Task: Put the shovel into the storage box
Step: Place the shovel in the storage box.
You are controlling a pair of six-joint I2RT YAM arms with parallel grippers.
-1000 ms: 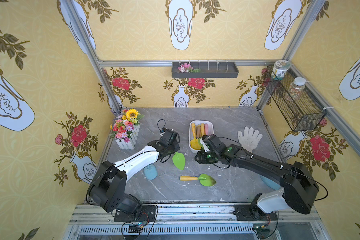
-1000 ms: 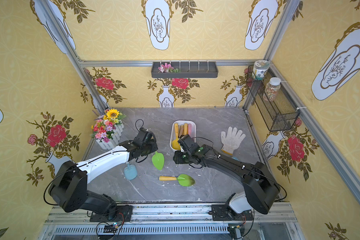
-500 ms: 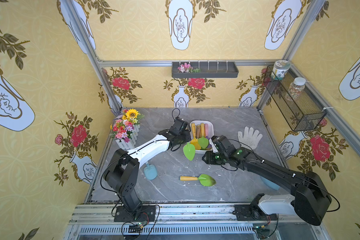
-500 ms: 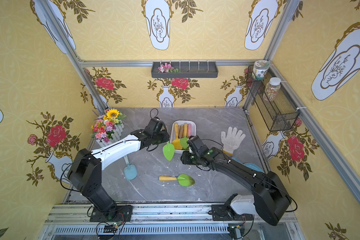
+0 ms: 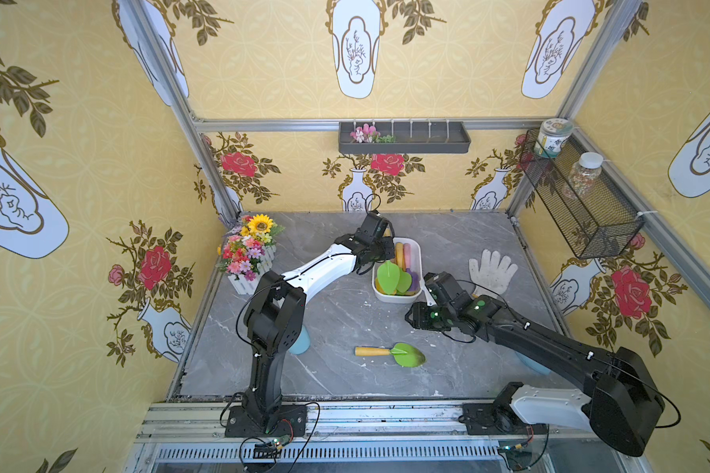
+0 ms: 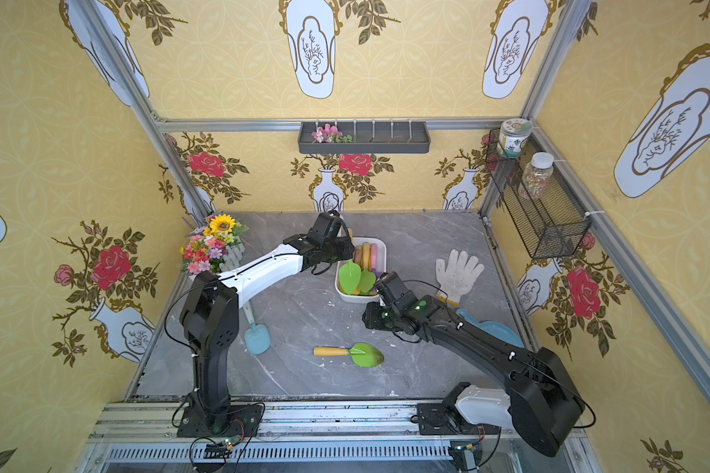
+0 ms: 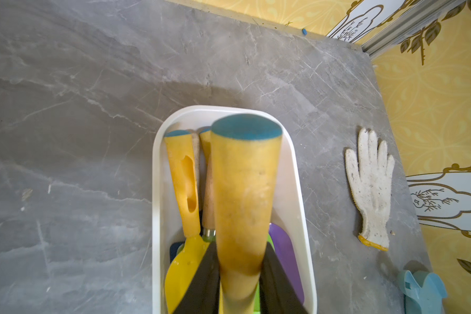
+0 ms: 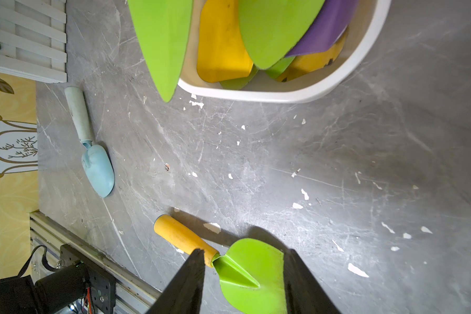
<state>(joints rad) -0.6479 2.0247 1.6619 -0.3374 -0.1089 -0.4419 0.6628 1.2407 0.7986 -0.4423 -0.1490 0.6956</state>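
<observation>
My left gripper lowers the held shovel onto the handles inside the white storage box [image 5: 419, 254] next. It then releases the shovel's yellow handle there, since the box lies open below.
My left gripper [image 5: 380, 247] [image 7: 239, 250] is shut on the yellow handle [image 7: 244, 190] of a green-bladed shovel [image 5: 388, 277] [image 6: 349, 277] [image 8: 161, 40]. It holds the shovel over the white storage box [image 5: 419, 254] [image 6: 384, 250] [image 7: 158, 190] [image 8: 283, 93], blade above the box's near end. Several shovels lie in the box. A second green shovel [image 5: 402, 354] [image 6: 361, 354] [image 8: 250, 271] lies on the table in front. My right gripper [image 5: 411, 318] [image 6: 367, 319] [image 8: 245, 252] hovers open between box and that shovel, holding nothing.
A white glove [image 5: 492, 270] [image 7: 370, 185] lies right of the box. One light blue shovel [image 6: 257, 338] [image 8: 95, 160] lies by the left arm's base, another [image 6: 492, 329] [image 7: 422, 288] under the right arm. A flower pot [image 5: 251, 250] stands at the back left.
My left gripper has carried the green shovel from the middle of the table back to above the box. My right gripper has drawn away from the box toward the front.
</observation>
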